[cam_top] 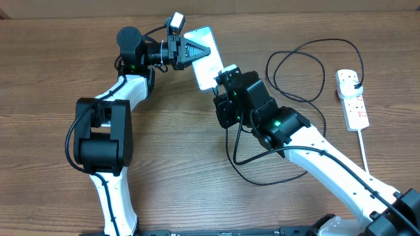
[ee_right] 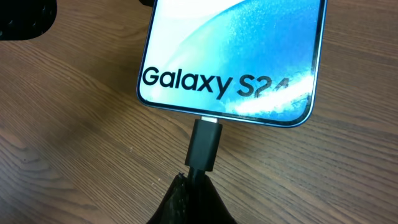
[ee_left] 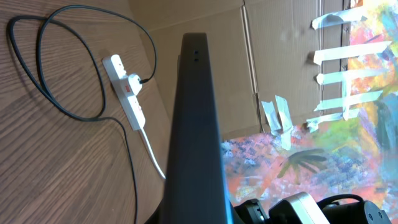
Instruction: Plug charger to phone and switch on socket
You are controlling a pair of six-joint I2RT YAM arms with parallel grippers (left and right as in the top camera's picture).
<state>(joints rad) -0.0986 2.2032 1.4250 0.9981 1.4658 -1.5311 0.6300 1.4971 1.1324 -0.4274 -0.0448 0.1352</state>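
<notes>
The left gripper lowers the phone [cam_top: 209, 67] next and draws it back onto the tabletop's bare wood to release it, since I still hold it in midair.
The phone [cam_top: 209, 67], with a light-blue screen, is held at its left side edge by my left gripper [cam_top: 191, 50], which is shut on it. The left wrist view shows the phone's dark edge [ee_left: 196, 124]. My right gripper [cam_top: 226, 77] is shut on the charger cable just behind its small connector [ee_right: 206, 142]. The connector meets the phone's [ee_right: 236, 50] bottom edge below the "Galaxy" text, with a sliver of metal tip showing. The black cable [cam_top: 295, 72] loops to the white socket [cam_top: 352, 99], where its white plug [cam_top: 355, 80] sits in the far outlet. The socket also shows in the left wrist view [ee_left: 127, 93].
More black cable [cam_top: 244, 165] loops on the wooden table under my right arm. The socket's thick white cord [cam_top: 365, 152] runs toward the front right. Cardboard walls [ee_left: 273, 56] stand behind the table.
</notes>
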